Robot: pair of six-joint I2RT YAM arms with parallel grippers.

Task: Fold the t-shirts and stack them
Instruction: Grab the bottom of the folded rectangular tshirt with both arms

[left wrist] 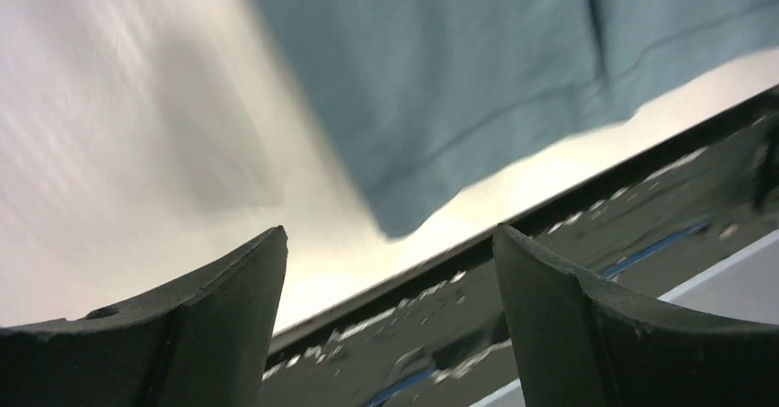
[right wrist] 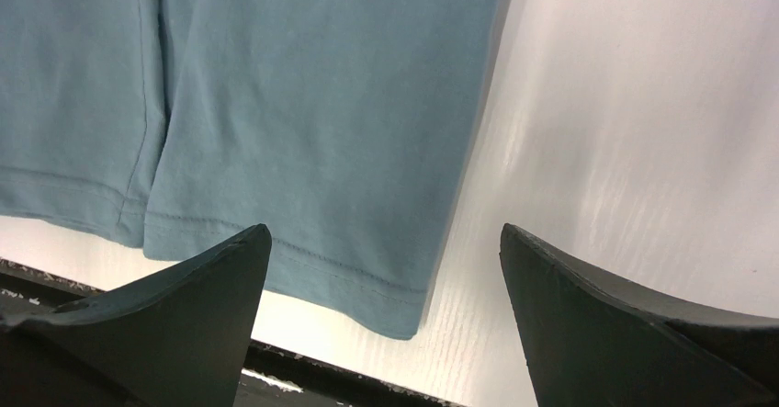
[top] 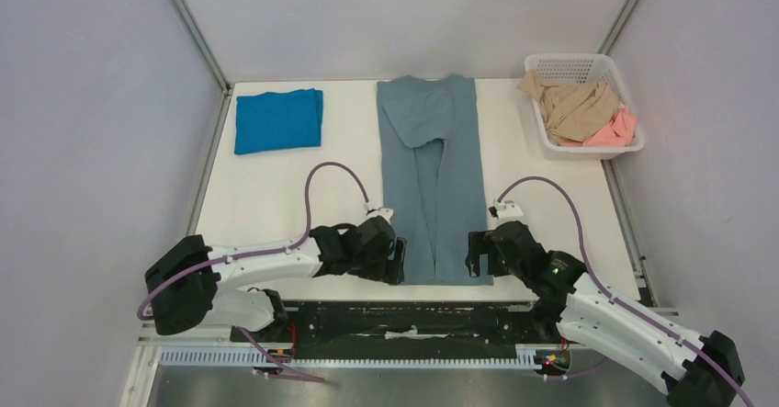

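Observation:
My left gripper moves down next, fingers open, onto the hem's near corner (left wrist: 397, 219) on the bright blue t-shirt's side, because that corner lies framed between my fingers.
The large grey-blue t-shirt (top: 432, 173) lies as a long strip down the middle of the table, sides folded in. Its near hem shows in the left wrist view (left wrist: 441, 85) and the right wrist view (right wrist: 303, 131). My left gripper (top: 399, 262) is open, just above the hem's near left corner (left wrist: 404, 219). My right gripper (top: 475, 254) is open, just above the near right corner (right wrist: 404, 320). The bright blue t-shirt (top: 277, 119) lies folded at the far left. Tan (top: 571, 106) and pink (top: 614, 131) shirts sit in the basket.
A white laundry basket (top: 565, 62) stands at the far right. The table's near edge and a dark rail (top: 404, 320) lie right under both grippers. Grey walls enclose the table on three sides.

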